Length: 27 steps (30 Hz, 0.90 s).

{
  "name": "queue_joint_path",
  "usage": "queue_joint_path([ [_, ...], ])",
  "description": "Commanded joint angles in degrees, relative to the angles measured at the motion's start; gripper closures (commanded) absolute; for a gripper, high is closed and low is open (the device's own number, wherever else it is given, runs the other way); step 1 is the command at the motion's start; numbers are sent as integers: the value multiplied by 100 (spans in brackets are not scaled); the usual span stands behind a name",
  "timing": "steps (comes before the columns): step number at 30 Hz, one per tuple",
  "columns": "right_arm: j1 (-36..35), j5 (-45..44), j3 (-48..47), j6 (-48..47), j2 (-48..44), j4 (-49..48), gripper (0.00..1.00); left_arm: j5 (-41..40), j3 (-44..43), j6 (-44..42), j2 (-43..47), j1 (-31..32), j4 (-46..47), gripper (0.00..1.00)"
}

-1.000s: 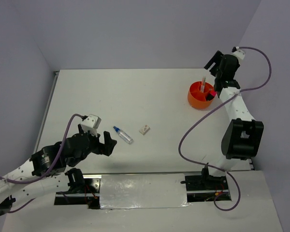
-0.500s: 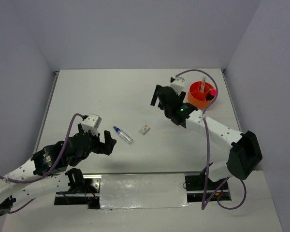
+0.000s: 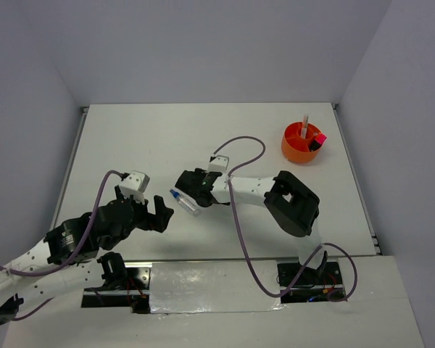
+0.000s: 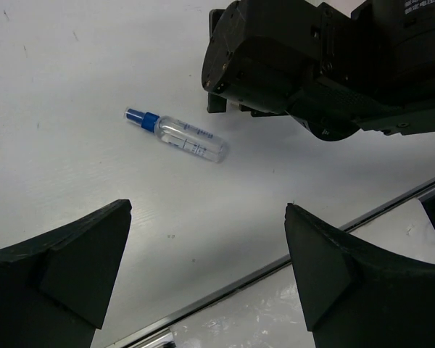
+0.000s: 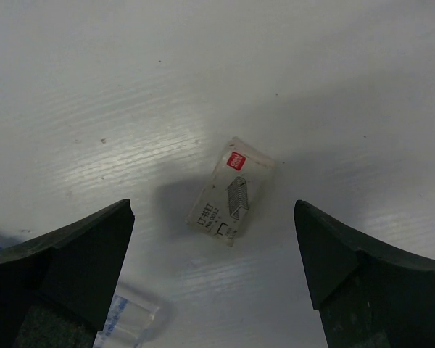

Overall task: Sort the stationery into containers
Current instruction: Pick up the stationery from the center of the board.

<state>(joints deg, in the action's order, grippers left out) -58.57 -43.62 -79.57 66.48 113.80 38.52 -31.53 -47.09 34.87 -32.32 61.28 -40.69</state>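
Note:
I need to bring my right gripper down next until its open fingers are around the long sides of the staple box (image 5: 232, 191), because the box is lying flat on the tabletop below.
A small whitish block (image 5: 232, 191), a printed staple box, lies flat on the white table (image 3: 130, 138). My right gripper (image 5: 213, 206) hangs over it, open, one finger on each side and nothing held. In the top view the right gripper (image 3: 191, 186) and its arm hide the block. The blue-capped clear tube (image 3: 183, 201) lies just left of it, and the tube (image 4: 177, 135) also shows in the left wrist view. My left gripper (image 3: 156, 214) stands open and empty, near the tube's front left. The orange tub (image 3: 302, 143) stands at the far right with a pink-capped item (image 3: 320, 138) and an upright pen (image 3: 305, 125) inside.
The right gripper's black body (image 4: 326, 65) fills the top right of the left wrist view, close to the tube. The table's metal front edge (image 4: 275, 267) runs just behind my left fingers. Grey walls close in the table on three sides.
The right arm has swung from the orange tub across to the table's middle, over the whitish block, its jaws spreading wider on the way. The left arm has not moved.

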Motion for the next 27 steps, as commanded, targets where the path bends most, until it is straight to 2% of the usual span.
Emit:
queue_joint_path([
  [1, 100, -130, 187, 340, -244, -151, 3, 50, -19, 28, 68, -19, 175, 1],
  [8, 249, 187, 583, 348, -121, -635, 14, 112, -28, -24, -82, -19, 184, 1],
  [11, 240, 239, 636, 348, -103, -741, 28, 112, -37, -24, -91, -19, 193, 1],
  [12, 240, 257, 653, 340, -103, -776, 37, 121, -37, -24, -82, -19, 193, 1],
  [14, 232, 327, 732, 331, -121, -890, 48, 121, -28, -33, -82, -19, 210, 1],
  [18, 223, 380, 908, 261, -226, -1153, 63, 138, -19, -33, -82, -19, 210, 1],
  [20, 214, 520, 1276, -89, -471, -1942, 75, 138, -19, -42, -82, -19, 210, 1],
  [22, 231, 547, 1740, -678, -700, -2862, 76, 156, -19, -42, -82, -19, 210, 1],
  [24, 441, 870, 1979, -1774, -1069, -3732, 76, 156, -19, -60, -91, -19, 210, 1],
  [27, 958, 1363, 1771, -3094, -1482, -3739, 79, 173, -19, -60, -91, -10, 228, 1],
])
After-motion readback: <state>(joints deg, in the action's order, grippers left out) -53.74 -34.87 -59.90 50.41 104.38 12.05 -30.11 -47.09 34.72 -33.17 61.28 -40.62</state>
